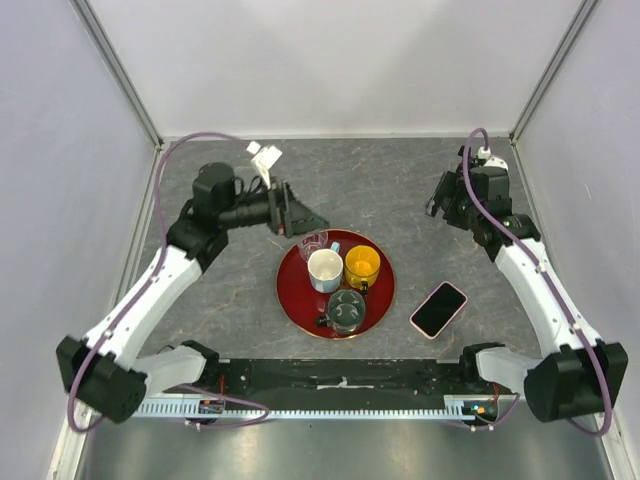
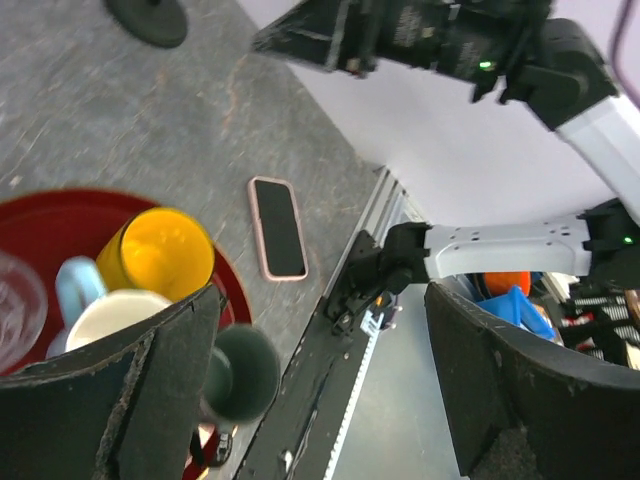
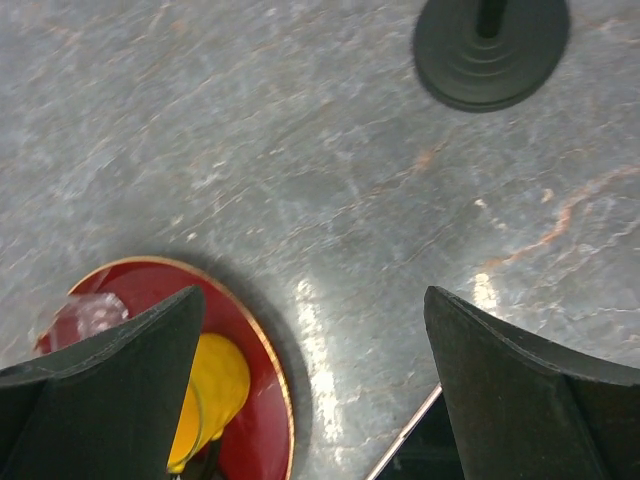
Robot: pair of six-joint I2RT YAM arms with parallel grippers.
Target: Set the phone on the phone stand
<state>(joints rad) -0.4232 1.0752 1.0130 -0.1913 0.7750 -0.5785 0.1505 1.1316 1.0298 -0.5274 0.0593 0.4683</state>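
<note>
The phone stand's post (image 3: 490, 18) stands outward of my open fingers in the right wrist view, so my right gripper needs to move outward toward it and close there.
The phone (image 1: 438, 309), black screen with a pale pink edge, lies flat on the table right of the red tray (image 1: 290, 300). It also shows in the left wrist view (image 2: 278, 226), and a corner shows in the right wrist view (image 3: 422, 452). The phone stand's round black base shows in the right wrist view (image 3: 490, 42) and the left wrist view (image 2: 148, 18); its post and clamp are cut off. In the top view my right gripper hides it. My right gripper (image 1: 441, 203) (image 3: 312, 300) is open and empty at the back right. My left gripper (image 1: 300, 215) (image 2: 320, 300) is open and empty, behind the tray's left side.
The tray holds a white mug (image 1: 325, 268), a yellow cup (image 1: 362, 265) and a clear glass (image 1: 347, 310). The clear glass (image 1: 265, 157) sits at the back left of the tray. Walls close the table at the back and sides.
</note>
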